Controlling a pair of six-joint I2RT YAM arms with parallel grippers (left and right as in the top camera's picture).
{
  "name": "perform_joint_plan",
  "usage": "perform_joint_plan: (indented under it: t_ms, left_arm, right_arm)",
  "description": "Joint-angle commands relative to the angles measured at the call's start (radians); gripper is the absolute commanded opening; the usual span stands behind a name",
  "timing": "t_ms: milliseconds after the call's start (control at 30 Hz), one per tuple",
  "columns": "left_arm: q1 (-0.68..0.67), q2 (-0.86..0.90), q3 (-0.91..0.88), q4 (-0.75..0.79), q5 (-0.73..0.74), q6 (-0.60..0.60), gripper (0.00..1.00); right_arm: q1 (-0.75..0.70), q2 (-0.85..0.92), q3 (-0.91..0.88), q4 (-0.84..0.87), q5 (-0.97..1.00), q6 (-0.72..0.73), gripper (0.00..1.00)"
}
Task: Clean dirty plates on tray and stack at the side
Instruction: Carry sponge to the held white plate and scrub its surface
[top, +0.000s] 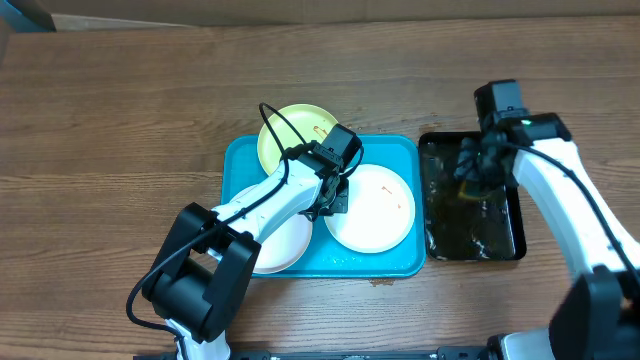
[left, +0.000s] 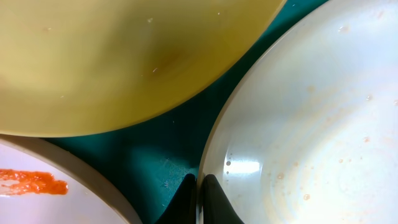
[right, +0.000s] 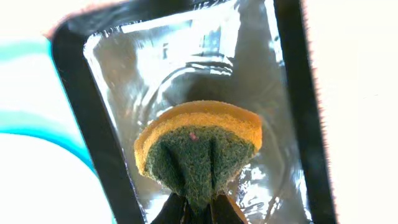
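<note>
The held white plate has specks on it. I will next use my right gripper to sweep the sponge (right: 199, 146) across that plate, then lower the sponge onto the black tray's wet bottom (right: 202, 78) and then release it.
Three plates lie on the turquoise tray (top: 238, 160): a pale yellow-green plate (top: 290, 132) (left: 124, 62) at the back, a white plate (top: 375, 210) (left: 311, 137) on the right with faint orange specks, and a white plate (top: 278, 248) (left: 37, 199) at the front left with an orange smear. My left gripper (top: 333, 200) (left: 200, 194) is shut on the left rim of the right white plate. My right gripper (top: 470, 175) (right: 199, 210) hangs over the black tray (top: 505, 245) (right: 87, 124), shut on a yellow-and-green sponge (right: 199, 146).
The black tray holds a wet, shiny film on its bottom and stands just right of the turquoise tray (right: 25, 118). Bare wooden tabletop (top: 120, 110) surrounds both trays. My left arm (top: 270, 205) lies across the front-left plate.
</note>
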Motion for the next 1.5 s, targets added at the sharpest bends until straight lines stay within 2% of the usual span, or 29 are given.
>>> perform_joint_plan:
  t_ms: [0, 100, 367, 500, 633, 833, 1133, 1467]
  left_arm:
    - [0.004, -0.010, -0.002, -0.005, 0.007, 0.014, 0.04]
    - [0.004, -0.010, -0.002, -0.005, 0.006, 0.015, 0.05]
    - [0.004, -0.010, -0.002, -0.004, 0.007, 0.015, 0.04]
    - [0.004, -0.010, -0.002, 0.003, 0.007, 0.015, 0.04]
    - [0.004, -0.010, -0.002, 0.021, 0.007, 0.014, 0.04]
    - [0.004, -0.010, -0.002, 0.029, 0.008, 0.015, 0.04]
    - [0.004, -0.010, -0.002, 0.029, 0.008, 0.014, 0.04]
    - [0.004, -0.010, -0.002, 0.026, 0.008, 0.014, 0.04]
  right_arm:
    - [0.005, -0.038, 0.022, 0.005, 0.005, 0.010, 0.04]
    - [0.005, -0.037, 0.021, -0.016, -0.021, -0.039, 0.04]
    - [0.005, -0.037, 0.021, -0.022, -0.088, -0.039, 0.04]
    - [0.016, -0.037, 0.021, 0.003, -0.291, -0.101, 0.04]
    - [0.043, -0.037, 0.021, 0.004, -0.351, -0.151, 0.04]
    - [0.141, -0.037, 0.011, 0.002, -0.339, -0.204, 0.04]
    - [0.314, 0.008, -0.004, 0.050, -0.111, -0.203, 0.04]
    - [0.341, 0.147, -0.071, 0.201, -0.098, -0.227, 0.04]
